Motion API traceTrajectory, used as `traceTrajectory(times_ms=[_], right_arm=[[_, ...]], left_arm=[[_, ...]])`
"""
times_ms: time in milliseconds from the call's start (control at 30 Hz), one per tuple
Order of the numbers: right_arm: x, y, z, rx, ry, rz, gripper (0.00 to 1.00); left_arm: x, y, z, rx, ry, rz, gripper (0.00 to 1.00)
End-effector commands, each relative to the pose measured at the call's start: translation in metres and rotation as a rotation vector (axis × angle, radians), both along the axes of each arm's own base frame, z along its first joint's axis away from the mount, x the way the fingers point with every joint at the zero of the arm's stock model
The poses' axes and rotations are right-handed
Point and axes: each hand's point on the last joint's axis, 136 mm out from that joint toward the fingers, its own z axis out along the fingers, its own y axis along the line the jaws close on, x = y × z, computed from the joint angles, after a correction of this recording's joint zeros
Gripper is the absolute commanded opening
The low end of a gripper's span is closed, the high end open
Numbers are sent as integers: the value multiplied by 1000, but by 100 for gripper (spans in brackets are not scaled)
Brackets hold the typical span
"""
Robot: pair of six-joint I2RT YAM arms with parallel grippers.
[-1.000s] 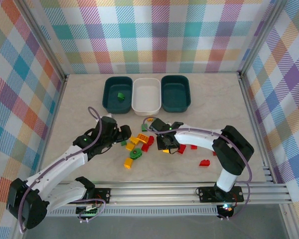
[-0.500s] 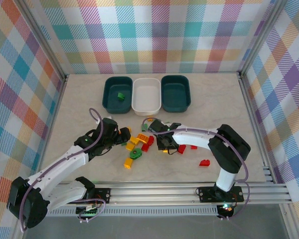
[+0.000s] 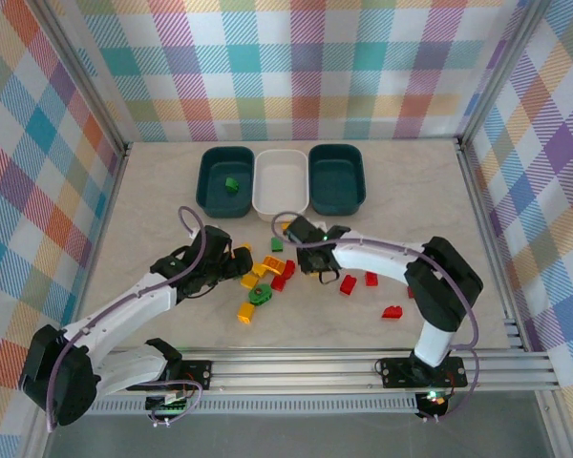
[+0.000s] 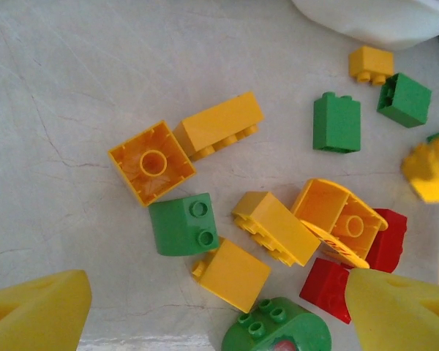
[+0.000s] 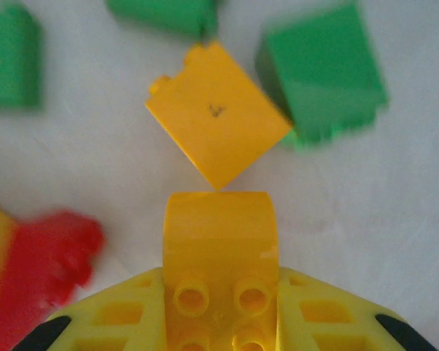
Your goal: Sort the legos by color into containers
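The white tub (image 3: 281, 181) is empty, so my right gripper will move outward from the pile next, over the near half of that tub, and let go of the yellow lego.
Loose legos lie in a pile mid-table: yellow bricks (image 4: 234, 274), green bricks (image 4: 184, 225), two red bricks (image 4: 328, 289) and a green domed piece (image 3: 260, 296). My right gripper (image 3: 311, 256) is shut on a yellow lego (image 5: 219, 241), held over a yellow brick (image 5: 216, 135) and a green one (image 5: 320, 73). At the pile's left side my left gripper (image 3: 231, 265) hangs open over the bricks, its fingertips (image 4: 36, 311) wide apart and holding nothing. At the back stand three containers: a teal tub (image 3: 206, 186) with one green lego (image 3: 231, 184), a white tub (image 3: 281, 181) and a second teal tub (image 3: 336, 181).
Three red bricks (image 3: 392, 312), (image 3: 371, 279), (image 3: 348, 284) lie apart to the right of the pile. A yellow brick (image 3: 245, 311) sits nearer the front. Checked walls enclose the table on three sides, and a metal rail runs along the near edge.
My right gripper has closed on the yellow lego and moved back toward the tubs with it. The left gripper has edged right, nearer the pile, still open.
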Motion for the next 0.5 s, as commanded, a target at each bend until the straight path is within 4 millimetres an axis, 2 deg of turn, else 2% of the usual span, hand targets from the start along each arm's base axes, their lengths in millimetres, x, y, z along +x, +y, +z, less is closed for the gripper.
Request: traceTrajectory(times_ms=[0,67,167,267,367,467], right_arm=[[61,19,58,111,-201,49,17],[89,31,68,169,-278,79,16],[126,28,70,208,-298,28,15],[156,34,74,281,-304,17,14],[177,47,74,289,-286,39,15],[189,59,65,266,-239,60,18]], left_arm=[[3,-10,7,-29,0,-17,90],[3,-13,3,-47,9,-17,90],[0,-14,-1,-47,30,-24,90],[0,-12,2,-45,19,-20,90],[0,-9,1,-33,18,-7,90],[-1,-11,-3,-44,38,-9,90]])
